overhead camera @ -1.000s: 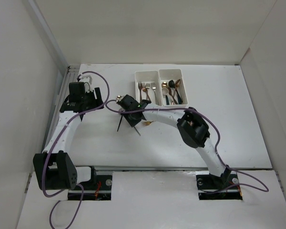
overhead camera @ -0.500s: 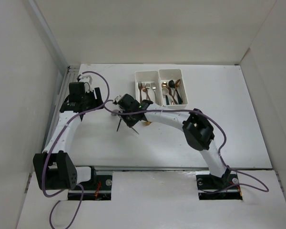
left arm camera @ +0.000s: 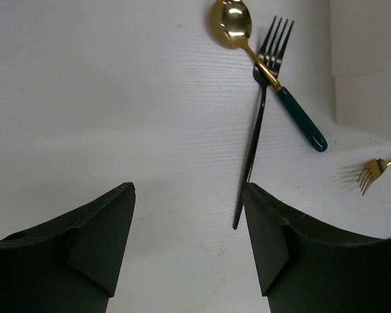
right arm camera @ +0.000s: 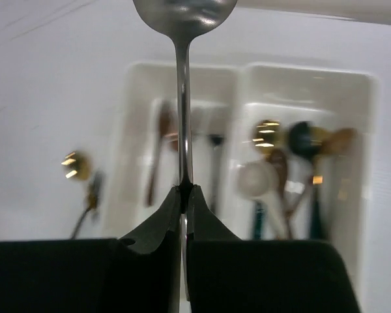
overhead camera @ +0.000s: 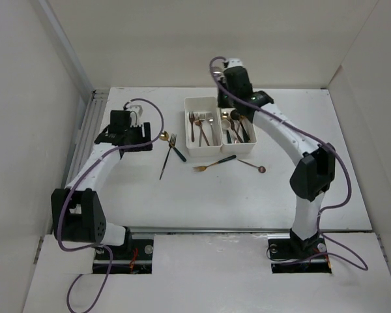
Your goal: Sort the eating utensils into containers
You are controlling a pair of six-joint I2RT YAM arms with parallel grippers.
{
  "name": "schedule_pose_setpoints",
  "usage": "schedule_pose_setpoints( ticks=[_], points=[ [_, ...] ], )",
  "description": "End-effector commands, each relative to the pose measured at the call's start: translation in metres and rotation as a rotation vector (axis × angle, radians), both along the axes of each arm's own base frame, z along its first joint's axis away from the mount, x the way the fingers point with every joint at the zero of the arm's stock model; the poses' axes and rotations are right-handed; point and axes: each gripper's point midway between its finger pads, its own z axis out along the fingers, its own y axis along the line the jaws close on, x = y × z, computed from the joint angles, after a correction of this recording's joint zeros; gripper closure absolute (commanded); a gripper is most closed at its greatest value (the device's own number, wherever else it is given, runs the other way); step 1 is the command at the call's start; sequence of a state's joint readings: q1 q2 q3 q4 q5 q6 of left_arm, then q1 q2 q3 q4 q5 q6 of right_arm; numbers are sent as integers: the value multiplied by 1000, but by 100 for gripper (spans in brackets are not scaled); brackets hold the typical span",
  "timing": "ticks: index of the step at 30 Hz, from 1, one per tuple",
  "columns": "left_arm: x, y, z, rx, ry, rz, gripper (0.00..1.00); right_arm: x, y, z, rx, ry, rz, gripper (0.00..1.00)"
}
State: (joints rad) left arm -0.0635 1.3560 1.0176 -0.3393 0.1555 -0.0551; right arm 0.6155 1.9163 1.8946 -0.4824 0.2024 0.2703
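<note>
My right gripper holds the silver spoon and will next move to its right in the wrist view, lower and release it, since the bin of spoons lies that way and below.
Two joined white bins stand at the back of the table: the left bin (overhead camera: 187, 127) holds forks, the right bin (overhead camera: 253, 134) holds spoons. My right gripper (overhead camera: 229, 108) hovers over them, shut on the handle of a silver spoon (right arm camera: 183, 98) with its bowl pointing away; both bins (right arm camera: 133, 104) (right arm camera: 371, 137) lie blurred below it. My left gripper (left arm camera: 189, 248) is open and empty above bare table. Just ahead of it lie a black fork (left arm camera: 259, 117) and a gold spoon with a teal handle (left arm camera: 233, 19), crossed. Both show in the top view (overhead camera: 167, 158) (overhead camera: 173, 145).
A gold fork (overhead camera: 214, 163) and a copper spoon (overhead camera: 251, 164) lie on the table in front of the bins. The gold fork's tines show at the right edge of the left wrist view (left arm camera: 371, 175). White walls enclose the table on three sides.
My right arm has swung from the middle-left of the table up to the bins, carrying the silver spoon. My left gripper has shifted slightly right.
</note>
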Motion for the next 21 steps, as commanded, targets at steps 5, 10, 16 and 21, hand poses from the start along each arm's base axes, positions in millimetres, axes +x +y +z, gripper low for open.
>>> schedule_pose_setpoints(
  ticks=[5, 10, 16, 21],
  points=[
    [16, -45, -26, 76, 78, -170, 36, 52, -90, -54, -74, 91, -180, 100],
    [19, -66, -63, 107, 173, -230, 33, 56, -100, -114, -145, 197, -181, 100],
    [13, -84, -96, 141, 277, -300, 33, 46, -103, -153, -216, 332, -173, 61],
    [18, -78, -123, 204, 332, -278, 37, 41, -104, -124, -178, 265, -173, 47]
  ],
)
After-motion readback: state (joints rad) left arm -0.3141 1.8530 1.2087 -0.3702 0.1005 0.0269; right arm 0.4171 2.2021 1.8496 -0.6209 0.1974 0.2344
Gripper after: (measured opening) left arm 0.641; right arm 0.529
